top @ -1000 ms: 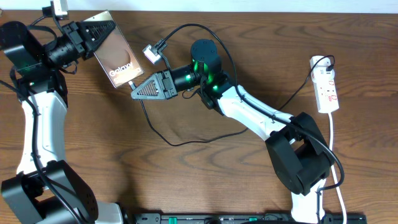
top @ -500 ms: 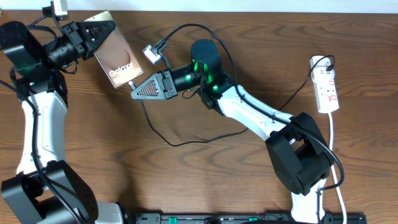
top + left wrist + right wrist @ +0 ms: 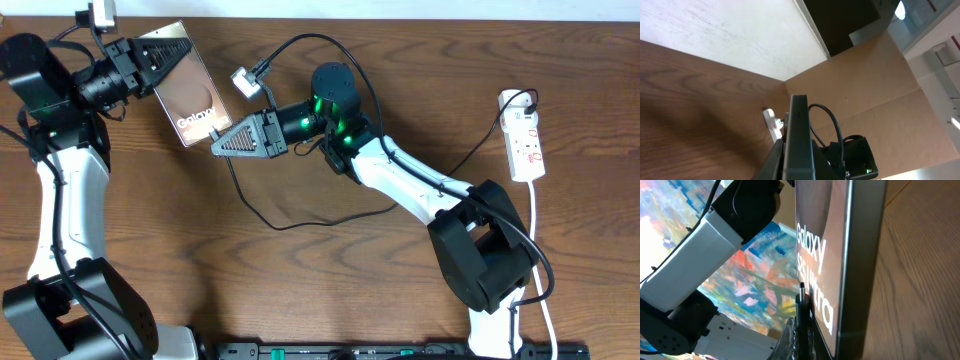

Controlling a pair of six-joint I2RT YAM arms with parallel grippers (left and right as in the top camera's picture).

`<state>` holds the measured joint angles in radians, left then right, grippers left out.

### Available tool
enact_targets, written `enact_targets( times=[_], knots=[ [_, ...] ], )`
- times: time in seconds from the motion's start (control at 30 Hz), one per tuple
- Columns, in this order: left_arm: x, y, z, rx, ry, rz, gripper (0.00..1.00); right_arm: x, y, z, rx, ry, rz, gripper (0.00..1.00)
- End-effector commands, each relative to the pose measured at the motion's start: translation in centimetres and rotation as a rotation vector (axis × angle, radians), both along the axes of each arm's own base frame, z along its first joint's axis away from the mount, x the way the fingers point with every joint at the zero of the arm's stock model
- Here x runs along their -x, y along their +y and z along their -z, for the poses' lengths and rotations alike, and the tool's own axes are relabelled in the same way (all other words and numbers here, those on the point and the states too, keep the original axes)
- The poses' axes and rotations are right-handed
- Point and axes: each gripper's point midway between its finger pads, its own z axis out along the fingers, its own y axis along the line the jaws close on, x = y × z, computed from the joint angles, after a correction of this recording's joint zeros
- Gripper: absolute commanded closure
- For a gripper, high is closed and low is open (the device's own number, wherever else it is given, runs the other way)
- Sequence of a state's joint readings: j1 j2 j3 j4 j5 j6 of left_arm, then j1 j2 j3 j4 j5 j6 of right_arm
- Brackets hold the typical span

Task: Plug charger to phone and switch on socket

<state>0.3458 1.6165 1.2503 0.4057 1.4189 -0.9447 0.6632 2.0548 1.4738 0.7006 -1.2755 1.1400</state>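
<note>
The plug misses the phone (image 3: 188, 98). My right gripper will next swing down onto the tabletop, below it and to its right in the overhead view, and let go.
The bronze phone (image 3: 188, 98) with white Galaxy lettering hangs over the table's back left, with my left gripper (image 3: 165, 60) shut on its upper end. In the left wrist view the phone (image 3: 799, 135) shows edge-on between the jaws. My right gripper (image 3: 218, 148) is shut on the charger plug at the phone's lower end. In the right wrist view the plug tip (image 3: 801, 297) shows just beside the phone's lettered face (image 3: 840, 255), above my fingers (image 3: 799, 335). The thin black charger cable (image 3: 270, 226) loops across the table. The white socket (image 3: 525, 140) lies at the far right.
The socket's white cord (image 3: 538, 250) runs down the table's right edge. A thicker black cable (image 3: 300, 45) arcs over the right arm's wrist. The right arm's base (image 3: 480, 260) stands at the front right. The left arm (image 3: 60, 200) runs along the left side.
The phone and both grippers have shifted very slightly; both grips are unchanged.
</note>
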Motion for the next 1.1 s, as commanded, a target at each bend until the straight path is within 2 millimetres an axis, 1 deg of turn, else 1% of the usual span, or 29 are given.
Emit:
enact_targets(
  times=[0.0, 0.17, 0.33, 0.47, 0.6, 0.73, 0.8, 0.9, 1.0, 1.07],
  knots=[
    [0.6, -0.4, -0.4, -0.007, -0.021, 0.038, 0.93, -0.4, -0.2, -0.9, -0.021, -0.034, 0.012, 0.99],
    [0.2, 0.1, -0.4, -0.008, -0.020, 0.006, 0.93, 0.5, -0.6, -0.5, -0.012, -0.045, -0.047, 0.99],
    [-0.3, 1.3, -0.4, -0.009, -0.020, -0.045, 0.93, 0.3, -0.9, 1.2, 0.034, -0.024, -0.052, 0.99],
    [-0.4, 2.7, -0.4, -0.010, -0.019, -0.082, 0.92, 0.2, -1.1, 2.4, 0.055, -0.035, -0.050, 0.99],
    [-0.4, 4.4, -0.4, -0.010, -0.019, -0.121, 0.93, 0.2, -1.5, 2.4, 0.042, -0.065, -0.063, 0.99],
    [-0.3, 6.0, -0.4, -0.010, -0.019, -0.159, 0.92, -0.5, -2.2, 2.6, 0.043, -0.067, -0.051, 0.99],
    [-0.2, 6.6, -0.4, -0.010, -0.019, -0.174, 0.93, -1.1, -2.7, 3.1, 0.057, -0.059, -0.036, 0.99],
    [-0.1, 7.3, -0.4, -0.011, -0.019, -0.190, 0.93, -2.6, -3.6, 4.7, 0.110, -0.025, 0.023, 0.99],
    [-0.1, 7.5, -0.4, -0.011, -0.019, -0.194, 0.93, -5.2, -5.1, 8.0, 0.239, 0.021, 0.161, 0.99],
    [-0.1, 7.5, -0.4, -0.011, -0.020, -0.194, 0.93, -7.0, -6.9, 11.1, 0.380, 0.058, 0.281, 0.99]
  ],
)
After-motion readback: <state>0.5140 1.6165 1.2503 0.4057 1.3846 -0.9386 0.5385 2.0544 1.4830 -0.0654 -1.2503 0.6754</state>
